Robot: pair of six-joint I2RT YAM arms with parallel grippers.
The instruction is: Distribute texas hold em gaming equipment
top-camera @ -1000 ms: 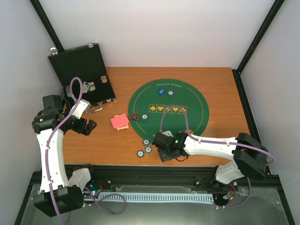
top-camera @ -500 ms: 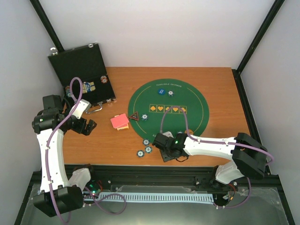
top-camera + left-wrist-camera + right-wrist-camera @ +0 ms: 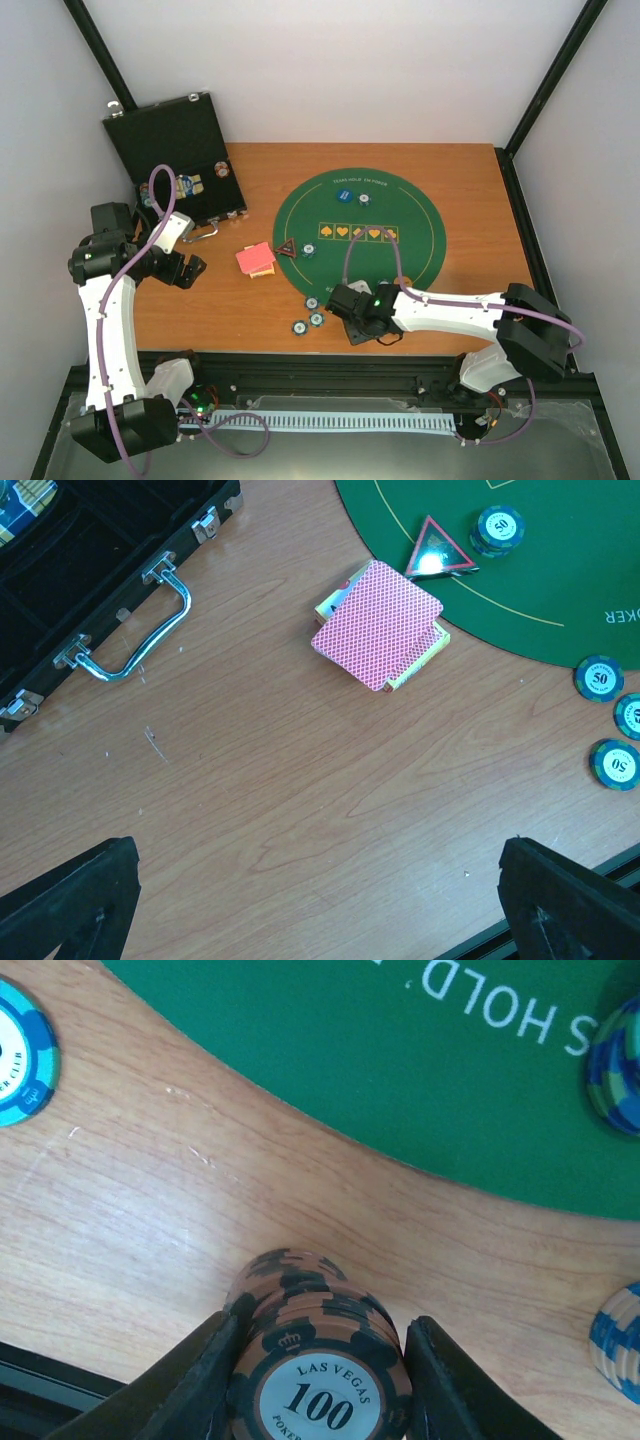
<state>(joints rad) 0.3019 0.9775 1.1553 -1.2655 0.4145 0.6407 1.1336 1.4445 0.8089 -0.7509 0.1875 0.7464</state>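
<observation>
The green felt beside the triangle marker and blue chips is bare, so I should move my right gripper outward and to the left in the top view to release there.
My right gripper (image 3: 322,1385) is shut on a stack of orange-and-black "100" poker chips (image 3: 318,1355), held low over the wood just off the near-left rim of the green mat (image 3: 400,1050). In the top view it (image 3: 343,303) sits beside three loose blue chips (image 3: 311,318). The red-backed cards (image 3: 255,260) lie left of the mat, also in the left wrist view (image 3: 378,638), next to the black red-edged triangle marker (image 3: 437,552) and a chip (image 3: 499,528). A blue button (image 3: 343,194) lies on the mat. My left gripper (image 3: 190,268) is open and empty above bare wood (image 3: 320,920).
The black hinged case (image 3: 178,150) stands open at the far left with chips inside (image 3: 186,185); its metal handle (image 3: 135,640) lies on the wood. A cyan chip (image 3: 20,1055) and two blue chips (image 3: 618,1065) lie near the right gripper. The table's near edge is close.
My right gripper has closed on the chip stack, staying almost in place. The left arm has not moved.
</observation>
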